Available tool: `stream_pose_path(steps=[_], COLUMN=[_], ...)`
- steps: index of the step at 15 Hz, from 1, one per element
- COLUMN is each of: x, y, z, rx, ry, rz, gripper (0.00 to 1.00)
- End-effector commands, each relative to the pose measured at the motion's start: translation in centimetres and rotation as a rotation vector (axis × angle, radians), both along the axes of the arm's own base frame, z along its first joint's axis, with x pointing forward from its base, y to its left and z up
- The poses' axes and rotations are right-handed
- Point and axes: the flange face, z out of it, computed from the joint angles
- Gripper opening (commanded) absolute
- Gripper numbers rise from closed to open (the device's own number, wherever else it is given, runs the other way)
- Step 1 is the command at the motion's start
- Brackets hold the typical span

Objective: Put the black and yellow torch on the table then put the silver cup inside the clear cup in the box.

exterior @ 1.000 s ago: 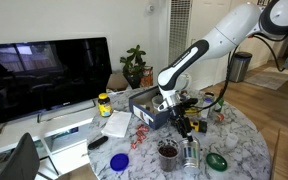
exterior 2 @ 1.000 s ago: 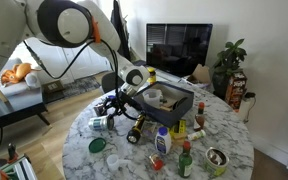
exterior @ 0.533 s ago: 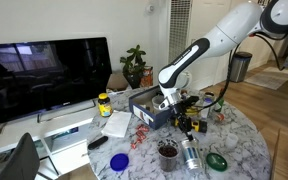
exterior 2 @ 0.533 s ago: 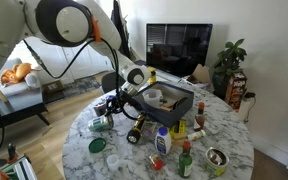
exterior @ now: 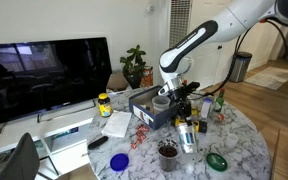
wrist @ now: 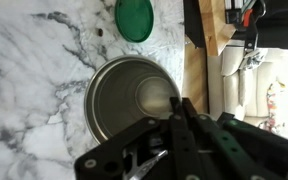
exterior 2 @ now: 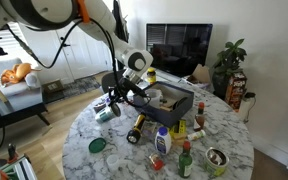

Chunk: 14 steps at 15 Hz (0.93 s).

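Observation:
My gripper will next swing up, then over the clear cup inside the box point(exterior: 144, 108), turn the tilted silver cup upright, then release it, as it still hangs outside the box.
My gripper point(wrist: 182, 101) is shut on the rim of the silver cup point(wrist: 129, 100), and the wrist view looks into its shiny inside. In both exterior views the silver cup point(exterior: 187, 136) point(exterior 2: 106, 111) hangs tilted from the gripper point(exterior: 182, 117) point(exterior 2: 114, 101), above the marble table point(exterior: 239, 140) point(exterior 2: 229, 128). The black and yellow torch point(exterior 2: 136, 128) lies on the table in front of the dark box point(exterior: 144, 108) point(exterior 2: 174, 103). Inside the box stands the clear cup point(exterior 2: 153, 96).
On the table lie a green lid point(wrist: 136, 18) point(exterior: 216, 159) point(exterior 2: 97, 145) and a blue lid point(exterior: 119, 160). There is also a dark cup with brown contents point(exterior: 168, 153), several bottles point(exterior 2: 162, 140) and a yellow-capped jar point(exterior: 104, 103). A TV point(exterior: 44, 70) stands behind.
The gripper shut on the silver cup's rim and lifted it off the table. The arm rose with it.

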Motion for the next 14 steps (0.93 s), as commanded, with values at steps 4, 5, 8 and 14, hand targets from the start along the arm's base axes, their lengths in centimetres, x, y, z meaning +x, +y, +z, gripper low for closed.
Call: stream_pose_path(steps=[4, 5, 8, 14], x=[-2.8, -2.6, -2.4, 1.4], y=[-0.2, 0.0, 0.5, 0.8], z=[16.6, 18.3, 23.4, 23.9], rx=[-0.236, -0.273, -0.379, -0.591], ry=[-0.242, -0.283, -0.409, -0.625], rz=[-0.013, -0.019, -0.054, -0.175], gripper=[0.01, 0.01, 0.01, 0.01])
